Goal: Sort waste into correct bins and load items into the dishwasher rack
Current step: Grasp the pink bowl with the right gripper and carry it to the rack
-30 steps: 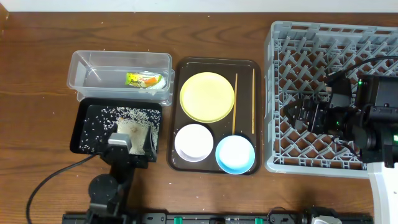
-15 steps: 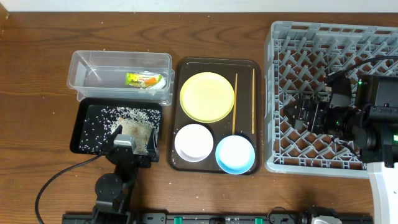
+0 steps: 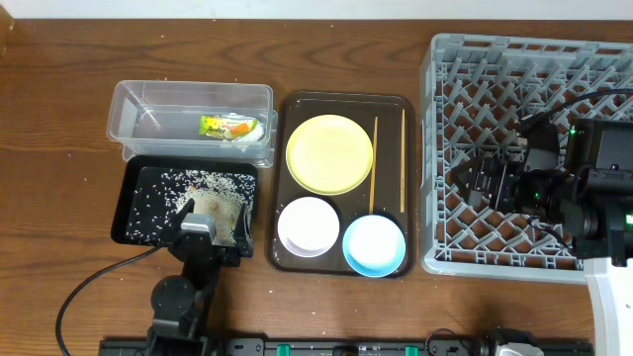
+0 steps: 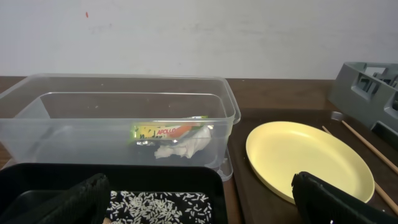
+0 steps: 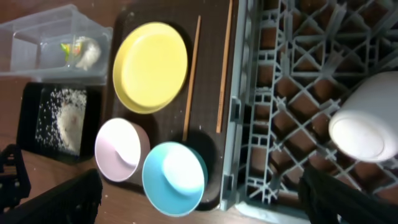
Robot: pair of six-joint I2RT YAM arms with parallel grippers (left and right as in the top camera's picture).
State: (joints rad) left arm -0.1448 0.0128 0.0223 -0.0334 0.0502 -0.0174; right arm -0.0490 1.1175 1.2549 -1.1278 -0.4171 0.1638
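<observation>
The right gripper crosses to the white bowl's rim by the blue bowl next and lowers onto it. That rim lies below the gripper, to its left in the overhead view.
Loose rice lies in the black tray; it also shows in the left wrist view. The wrapper and the white tissue lie in the clear tub. The yellow plate, white bowl, blue bowl and two chopsticks sit on the brown serving tray. My left gripper is open and empty over the black tray's front right corner. My right gripper is open and empty above the left part of the grey rack.
The brown serving tray lies between the bins and the rack. A white rounded object lies in the rack, under my right arm in the overhead view. A few rice grains are scattered on the wooden table.
My left gripper has drawn back a little toward the table's front edge and shifted slightly right. The right arm has not moved.
</observation>
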